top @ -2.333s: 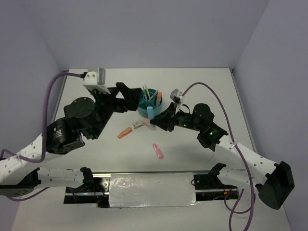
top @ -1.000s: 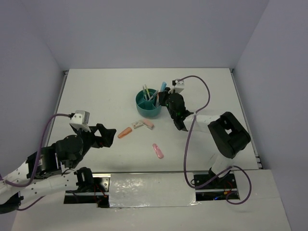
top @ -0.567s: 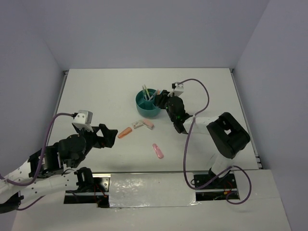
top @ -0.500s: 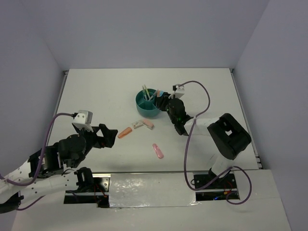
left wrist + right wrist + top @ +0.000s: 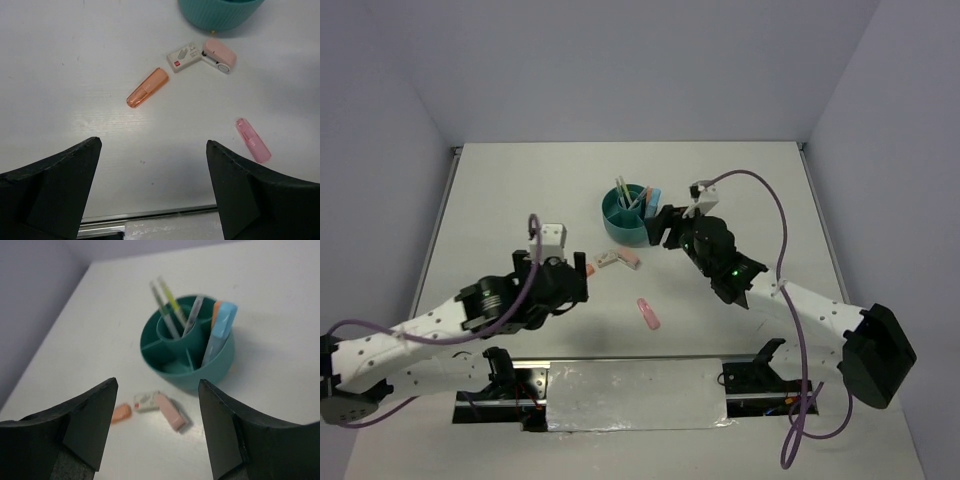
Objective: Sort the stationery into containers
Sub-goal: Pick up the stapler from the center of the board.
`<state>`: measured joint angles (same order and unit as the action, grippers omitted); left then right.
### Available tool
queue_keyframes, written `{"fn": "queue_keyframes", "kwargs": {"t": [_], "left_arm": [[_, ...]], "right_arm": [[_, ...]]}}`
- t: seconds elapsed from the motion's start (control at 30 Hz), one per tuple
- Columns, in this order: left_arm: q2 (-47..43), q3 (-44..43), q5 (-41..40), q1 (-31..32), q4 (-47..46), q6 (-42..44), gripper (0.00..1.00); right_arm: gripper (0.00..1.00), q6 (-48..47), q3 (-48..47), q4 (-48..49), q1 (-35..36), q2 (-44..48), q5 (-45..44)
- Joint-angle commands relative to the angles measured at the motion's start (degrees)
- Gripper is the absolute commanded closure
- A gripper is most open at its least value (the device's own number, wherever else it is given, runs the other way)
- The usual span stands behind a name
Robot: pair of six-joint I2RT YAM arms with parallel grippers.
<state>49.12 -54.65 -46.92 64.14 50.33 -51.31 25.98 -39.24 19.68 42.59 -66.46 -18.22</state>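
Observation:
As the pink stapler (image 5: pixel 219 55) lies loose outside the container, I will bring my empty right gripper down and to the left in the top view onto the stapler's near end.
The round teal container (image 5: pixel 623 229) (image 5: pixel 218 366) holds several thin pens (image 5: pixel 168 306) in its central cup. A blue highlighter (image 5: pixel 220 330) (image 5: pixel 653 194) and an orange item lean in an outer compartment. On the table in front lie an orange cap (image 5: pixel 147 93) (image 5: pixel 120 413), a white eraser (image 5: pixel 183 57) (image 5: pixel 610 261), a pink stapler (image 5: pixel 219 55) (image 5: pixel 170 412) and a pink cap (image 5: pixel 253 140) (image 5: pixel 648 313). My right gripper (image 5: pixel 157 382) (image 5: pixel 658 226) is open and empty, just right of the container. My left gripper (image 5: pixel 152 145) (image 5: pixel 576 274) is open and empty, above the table near the orange cap.
The white table ends at a metal rail (image 5: pixel 635 392) along the near edge, between the two arm bases. Grey walls close in the back and both sides. The right arm's purple cable (image 5: pixel 775 215) loops above the table's right half.
My right gripper has opened and drawn back from the container, leaving the blue highlighter standing in it. My left arm has swung forward toward the orange cap, jaws still wide.

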Motion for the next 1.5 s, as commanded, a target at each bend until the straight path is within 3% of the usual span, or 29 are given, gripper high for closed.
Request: {"fn": "queue_keyframes", "kwargs": {"t": [0.0, 0.1, 0.23, 0.4, 0.63, 1.17, 1.23, 1.27, 1.3, 1.47], "left_arm": [[6.68, -0.37, 6.2, -4.18, -3.79, -2.49, 0.01], [8.09, 1.21, 12.1, -10.07, -8.48, -1.69, 0.01], [3.02, 3.15, 21.06, -17.45, -15.43, 1.03, 0.01], [-5.68, 3.59, 23.53, -17.56, -13.68, 3.75, 0.01], [-14.4, 6.22, 33.2, -17.56, -13.59, 12.98, 0.01], [-18.62, 9.92, 43.4, -17.56, -16.84, 16.68, 0.01], [-18.89, 9.92, 43.4, -17.56, -16.93, 16.77, 0.01], [-18.8, 9.92, 43.4, -17.56, -16.93, 16.77, 0.01], [-18.71, 9.74, 43.31, -17.56, -16.93, 16.77, 0.01], [-18.71, 9.48, 42.61, -17.56, -17.01, 16.68, 0.01]], "right_arm": [[0.26, -6.98, -1.45, -18.15, 2.67, -1.82, 13.98], [0.26, -11.38, -3.47, -23.36, 5.91, -4.9, 13.74], [0.26, -15.6, -2.77, -19.95, 7.25, -7.63, 14.08], [0.32, -23.14, -8.11, -18.01, 7.33, -17.97, 12.68], [0.32, -29.4, -15.6, -16.88, 7.25, -30.12, 10.84], [0.34, -35.2, -19.72, -13.09, 7.25, -38.83, 8.37], [0.4, -35.47, -20.34, -13.96, 7.25, -39.89, 8.46], [0.57, -35.56, -20.69, -14.23, 7.25, -40.07, 8.64], [0.64, -35.3, -20.7, -14.49, 7.25, -39.98, 8.72], [0.85, -32.66, -14.47, -9.49, 7.86, -32.61, 11.18]]}}
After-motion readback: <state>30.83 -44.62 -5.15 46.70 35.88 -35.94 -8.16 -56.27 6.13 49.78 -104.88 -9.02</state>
